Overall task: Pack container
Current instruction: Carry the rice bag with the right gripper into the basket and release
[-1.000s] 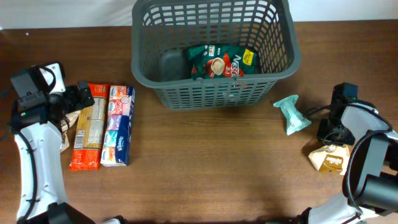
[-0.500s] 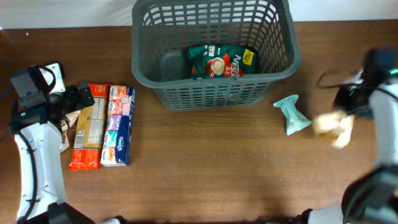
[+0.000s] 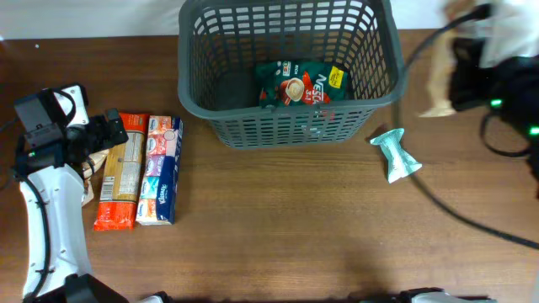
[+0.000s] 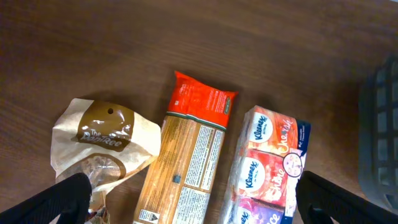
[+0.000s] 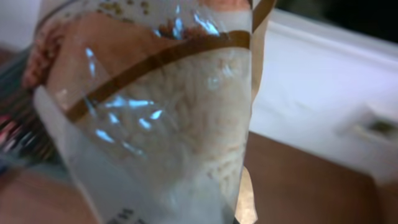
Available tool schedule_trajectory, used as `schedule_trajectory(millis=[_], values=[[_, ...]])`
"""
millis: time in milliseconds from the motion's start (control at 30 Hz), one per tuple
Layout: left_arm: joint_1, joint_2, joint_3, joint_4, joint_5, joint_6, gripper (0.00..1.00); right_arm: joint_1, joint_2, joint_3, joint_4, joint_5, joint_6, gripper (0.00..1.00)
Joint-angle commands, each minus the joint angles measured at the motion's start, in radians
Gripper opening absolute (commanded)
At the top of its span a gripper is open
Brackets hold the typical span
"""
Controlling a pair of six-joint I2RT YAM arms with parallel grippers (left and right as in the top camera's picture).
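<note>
The green coffee packet [image 3: 301, 82] lies low in the basket and has room over it, so my right gripper will lower the bag into the basket above that packet.
The container, a dark grey slotted basket [image 3: 286, 126], stands at the back middle with a green coffee packet [image 3: 299, 84] inside. Its edge shows in the left wrist view [image 4: 380, 137]. My right gripper [image 3: 461, 80] is raised to the right of the basket, blurred, shut on a beige bread bag with a clear window [image 3: 436, 77]. That bag fills the right wrist view [image 5: 161, 112] and hides the fingers. My left gripper [image 3: 103, 135] is open wide [image 4: 199, 208], low over an orange packet [image 4: 189, 162] and a Kleenex pack [image 4: 267, 162].
A brown paper bakery bag [image 4: 102, 140] lies left of the orange packet [image 3: 118, 172] and the Kleenex pack [image 3: 160, 168]. A teal packet [image 3: 396, 154] lies on the table to the right of the basket's front corner. A black cable trails from the right arm.
My right gripper has lifted the bread bag off the table at the front right and carried it up and back, to beside the basket's right wall. The left arm has not moved.
</note>
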Motion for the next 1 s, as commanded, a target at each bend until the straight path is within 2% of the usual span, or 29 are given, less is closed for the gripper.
schedule_trajectory(millis=[0,267,400,667,733,767,800,867,900,967], values=[[0.005,0.006,0.021,-0.001,-0.004,-0.002,0.99,0.095,0.093,0.007,0.078,-0.021,-0.150,0.04],[0.005,0.006,0.021,-0.001,-0.004,-0.002,0.99,0.139,0.326,0.008,0.265,-0.020,-0.149,0.03],[0.005,0.006,0.021,-0.001,-0.004,-0.002,0.99,0.172,0.447,0.008,0.278,-0.019,-0.150,0.04],[0.005,0.006,0.021,-0.001,-0.004,-0.002,0.99,0.196,0.568,0.007,0.283,-0.015,-0.139,0.04],[0.005,0.006,0.021,-0.001,-0.004,-0.002,0.99,0.196,0.588,0.007,0.275,-0.011,-0.105,0.13],[0.005,0.006,0.021,-0.001,-0.004,-0.002,0.99,0.196,0.593,0.007,0.267,-0.011,-0.096,0.24],[0.005,0.006,0.021,-0.001,-0.004,-0.002,0.99,0.196,0.594,0.007,0.252,-0.011,-0.096,0.43],[0.005,0.006,0.021,-0.001,-0.004,-0.002,0.99,0.196,0.591,0.008,0.241,-0.006,-0.096,0.45],[0.005,0.006,0.021,-0.001,-0.004,-0.002,0.99,0.196,0.570,0.014,0.229,0.027,-0.084,0.54],[0.005,0.006,0.021,-0.001,-0.004,-0.002,0.99,0.196,0.534,0.031,0.212,0.083,-0.077,0.56]])
